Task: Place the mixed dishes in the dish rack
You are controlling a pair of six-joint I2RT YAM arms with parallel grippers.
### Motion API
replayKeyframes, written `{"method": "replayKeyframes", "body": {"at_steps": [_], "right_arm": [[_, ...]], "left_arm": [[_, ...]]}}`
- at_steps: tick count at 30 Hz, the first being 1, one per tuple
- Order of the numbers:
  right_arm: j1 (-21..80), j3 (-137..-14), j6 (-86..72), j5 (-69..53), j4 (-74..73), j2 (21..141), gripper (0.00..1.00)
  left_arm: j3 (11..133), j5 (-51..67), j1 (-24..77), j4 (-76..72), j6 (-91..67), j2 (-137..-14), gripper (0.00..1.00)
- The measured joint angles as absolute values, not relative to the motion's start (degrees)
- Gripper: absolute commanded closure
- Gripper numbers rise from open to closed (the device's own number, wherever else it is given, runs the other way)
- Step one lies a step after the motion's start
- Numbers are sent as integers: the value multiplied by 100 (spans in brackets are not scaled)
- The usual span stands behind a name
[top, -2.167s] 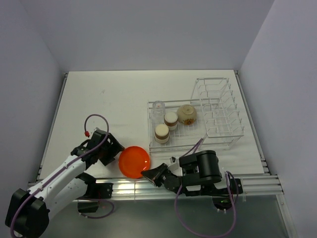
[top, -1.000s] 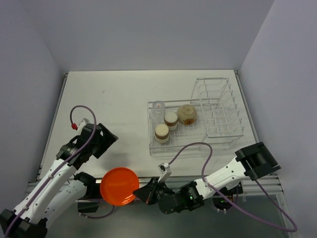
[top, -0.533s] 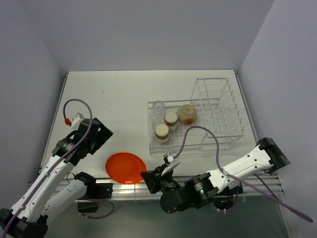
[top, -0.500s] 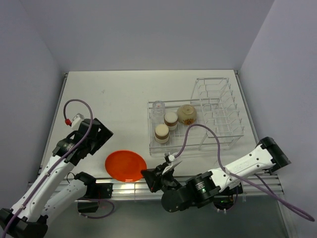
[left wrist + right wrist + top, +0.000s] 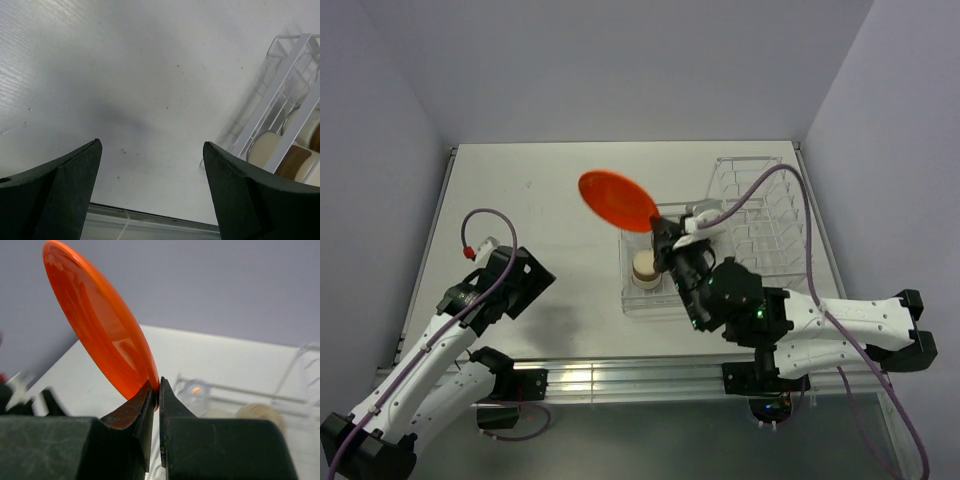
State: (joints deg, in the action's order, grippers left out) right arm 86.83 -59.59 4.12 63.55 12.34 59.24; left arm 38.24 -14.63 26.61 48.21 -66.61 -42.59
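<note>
My right gripper will swing outward, to the right in the top view, and down to free the plate in the rack's far slots, since they stand empty.
My right gripper (image 5: 660, 232) is shut on the rim of the orange-red plate (image 5: 617, 201) and holds it tilted high above the table, left of the dish rack (image 5: 760, 215). In the right wrist view the plate (image 5: 100, 330) rises up-left from the pinched jaws. One brown cup (image 5: 645, 268) shows in the rack's basket; the bowl and the other cup are hidden behind my right arm there, and the glass behind the plate. The bowl (image 5: 260, 413) and the glass (image 5: 196, 389) show blurred in the right wrist view. My left gripper (image 5: 542, 285) is open and empty over bare table, left of the rack; its fingers (image 5: 60, 190) frame the table.
The rack's upright plate slots (image 5: 775, 190) stand at the back right. The rack's near left corner with a cup (image 5: 270, 150) shows in the left wrist view. A metal rail (image 5: 620, 375) runs along the table's near edge. Walls close in on the sides.
My right gripper has lifted the plate from the table's near edge up and back, to beside the rack. The left arm has shifted slightly.
</note>
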Motion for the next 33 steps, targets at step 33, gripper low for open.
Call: {"method": "replayKeyframes", "body": {"at_steps": [33], "right_arm": [[2783,-8667,5979,1833,-1597,6440,100]], "left_arm": [[3367,628,2661,2626,-5881,-6114,14]]}}
